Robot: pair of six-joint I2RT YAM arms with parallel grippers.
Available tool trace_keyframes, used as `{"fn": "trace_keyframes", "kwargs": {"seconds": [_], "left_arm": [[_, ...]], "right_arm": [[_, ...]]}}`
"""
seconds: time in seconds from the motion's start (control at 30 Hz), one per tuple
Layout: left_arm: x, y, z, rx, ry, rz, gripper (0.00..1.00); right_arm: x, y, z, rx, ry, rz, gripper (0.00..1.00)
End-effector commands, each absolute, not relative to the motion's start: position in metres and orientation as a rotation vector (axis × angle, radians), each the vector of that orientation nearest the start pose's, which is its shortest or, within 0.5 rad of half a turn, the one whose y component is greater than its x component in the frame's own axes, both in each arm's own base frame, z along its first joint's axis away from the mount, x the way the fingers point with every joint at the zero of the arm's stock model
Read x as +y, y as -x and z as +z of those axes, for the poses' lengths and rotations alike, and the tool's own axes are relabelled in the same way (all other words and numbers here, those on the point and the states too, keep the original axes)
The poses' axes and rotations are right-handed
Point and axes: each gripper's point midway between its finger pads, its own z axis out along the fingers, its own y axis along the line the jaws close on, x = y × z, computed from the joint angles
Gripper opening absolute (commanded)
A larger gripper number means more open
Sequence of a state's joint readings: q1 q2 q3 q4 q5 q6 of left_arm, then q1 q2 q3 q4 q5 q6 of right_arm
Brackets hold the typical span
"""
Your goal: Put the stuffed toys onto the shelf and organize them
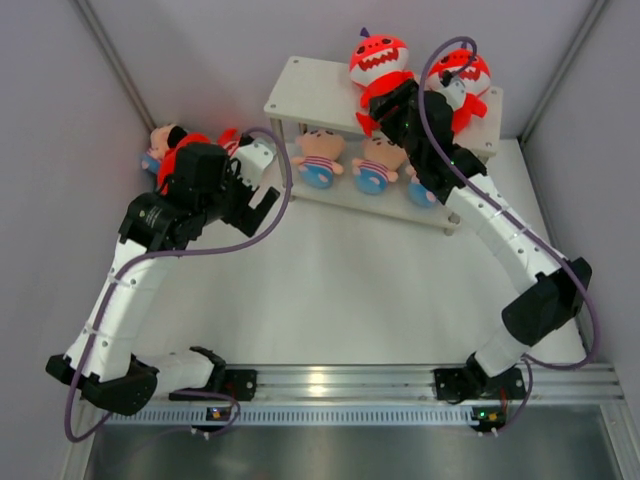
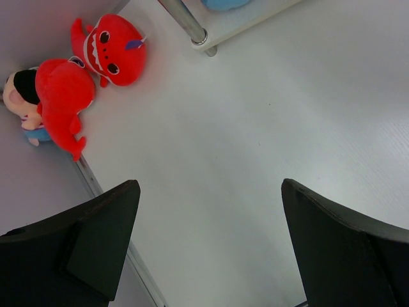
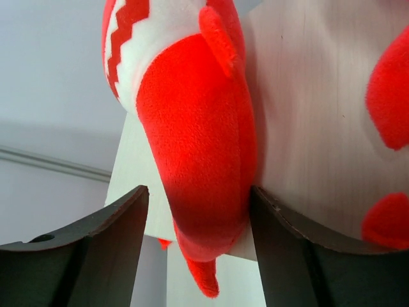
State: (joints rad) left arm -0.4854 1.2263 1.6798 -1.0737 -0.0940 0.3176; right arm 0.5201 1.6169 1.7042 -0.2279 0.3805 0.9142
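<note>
The left gripper needs to move outward and down next, to the head of the shark nearest the silver shelf leg.
Two red shark stuffed toys stand on the top tier of the off-white shelf. Striped dolls sit on its lower tier. My right gripper hangs over the left shark's tail end, open. In the right wrist view that shark lies between the fingers of the gripper: the right finger touches it and the left one stands apart. My left gripper is wide open above bare table. By the left wall lie two sharks and a doll.
A silver shelf leg stands close to the floor toys. Grey enclosure walls close in the left, back and right sides. The left arm partly covers the toys at the left wall. The right arm hides part of the lower tier's right end.
</note>
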Motion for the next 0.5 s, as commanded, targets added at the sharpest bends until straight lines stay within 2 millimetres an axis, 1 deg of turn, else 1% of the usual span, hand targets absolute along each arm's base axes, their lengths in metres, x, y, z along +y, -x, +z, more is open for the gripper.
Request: {"fn": "trace_keyframes", "kwargs": {"seconds": [0.0, 0.07, 0.1, 0.17, 0.2, 0.27, 0.3, 0.37, 0.4, 0.47], "left_arm": [[-0.119, -0.284, 0.362, 1.969, -0.794, -0.011, 0.98], [-0.119, -0.285, 0.361, 1.970, -0.793, -0.010, 0.98], [-0.120, -0.284, 0.360, 1.971, -0.796, -0.012, 0.98], [-0.120, -0.284, 0.359, 1.974, -0.796, -0.013, 0.98], [-0.119, -0.286, 0.358, 1.979, -0.796, -0.007, 0.98], [-0.120, -0.289, 0.355, 1.989, -0.794, -0.001, 0.98], [-0.119, -0.289, 0.355, 1.994, -0.791, 0.003, 0.98], [-0.121, -0.292, 0.353, 1.996, -0.788, 0.005, 0.98], [-0.121, -0.295, 0.352, 1.997, -0.785, 0.008, 0.98], [-0.123, -0.300, 0.350, 1.996, -0.774, 0.013, 0.98]], "right_arm": [[0.215, -0.448, 0.440, 1.537, -0.619, 0.817, 0.65], [0.215, -0.444, 0.442, 1.530, -0.613, 0.827, 0.70], [0.212, -0.440, 0.449, 1.513, -0.611, 0.837, 0.72], [0.211, -0.435, 0.451, 1.494, -0.612, 0.850, 0.73], [0.208, -0.430, 0.458, 1.478, -0.610, 0.862, 0.74], [0.209, -0.424, 0.462, 1.467, -0.596, 0.872, 0.80], [0.207, -0.418, 0.470, 1.451, -0.585, 0.880, 0.81], [0.209, -0.412, 0.478, 1.439, -0.554, 0.888, 0.82], [0.209, -0.405, 0.487, 1.423, -0.542, 0.903, 0.82], [0.213, -0.395, 0.496, 1.413, -0.492, 0.925, 0.82]]}}
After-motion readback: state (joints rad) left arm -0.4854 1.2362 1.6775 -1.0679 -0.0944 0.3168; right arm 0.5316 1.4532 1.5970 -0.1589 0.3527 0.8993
